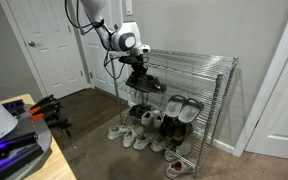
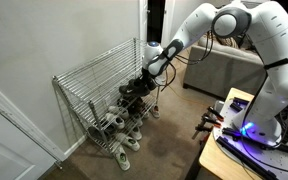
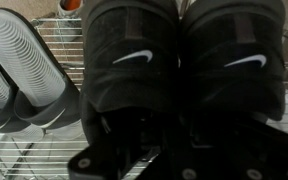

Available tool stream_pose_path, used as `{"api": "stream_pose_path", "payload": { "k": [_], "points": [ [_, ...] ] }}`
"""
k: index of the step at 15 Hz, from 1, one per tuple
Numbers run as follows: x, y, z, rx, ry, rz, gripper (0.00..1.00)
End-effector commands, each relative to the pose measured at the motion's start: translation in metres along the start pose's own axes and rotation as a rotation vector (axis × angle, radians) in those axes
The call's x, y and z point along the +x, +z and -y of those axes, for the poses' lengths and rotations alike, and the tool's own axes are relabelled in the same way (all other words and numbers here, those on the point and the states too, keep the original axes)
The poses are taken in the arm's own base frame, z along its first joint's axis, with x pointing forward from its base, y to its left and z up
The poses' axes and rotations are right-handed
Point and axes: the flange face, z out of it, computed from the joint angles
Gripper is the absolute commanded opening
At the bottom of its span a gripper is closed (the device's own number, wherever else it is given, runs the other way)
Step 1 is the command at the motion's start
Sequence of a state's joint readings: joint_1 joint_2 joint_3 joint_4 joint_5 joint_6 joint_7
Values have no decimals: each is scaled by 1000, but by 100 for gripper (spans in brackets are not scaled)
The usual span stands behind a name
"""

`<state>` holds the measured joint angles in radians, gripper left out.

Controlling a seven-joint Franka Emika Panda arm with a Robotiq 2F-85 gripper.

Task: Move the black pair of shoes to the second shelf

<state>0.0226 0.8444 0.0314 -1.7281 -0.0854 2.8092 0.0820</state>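
Observation:
Bare wire shows beside the grey slides. My gripper needs to lower the black pair onto the second shelf's wire grid (image 1: 146, 91) (image 3: 56, 148) and let go of the shoes.
The black pair of shoes (image 3: 134, 60) fills the wrist view, two black shoes side by side, each with a white swoosh. In both exterior views the pair (image 1: 146, 80) (image 2: 136, 90) is at the far end of the chrome wire rack, level with the second shelf (image 1: 209, 95) (image 2: 99, 100). My gripper (image 1: 136, 62) (image 2: 147, 75) (image 3: 182, 135) reaches down from above and is shut on the pair. Whether the soles rest on the wire grid is hidden.
White and grey sneakers (image 1: 184, 108) (image 3: 24, 70) stand in the rack beside and below the black pair. More shoes lie on the floor in front of the rack (image 1: 134, 135) (image 2: 124, 145). The top tier (image 1: 189, 57) is bare. A wall is behind the rack.

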Motion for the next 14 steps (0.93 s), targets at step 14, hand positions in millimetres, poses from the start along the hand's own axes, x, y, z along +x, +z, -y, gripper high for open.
{"api": "stream_pose_path", "payload": {
  "k": [14],
  "points": [
    [22,61,-6,55,149,-164,6]
  ]
}}
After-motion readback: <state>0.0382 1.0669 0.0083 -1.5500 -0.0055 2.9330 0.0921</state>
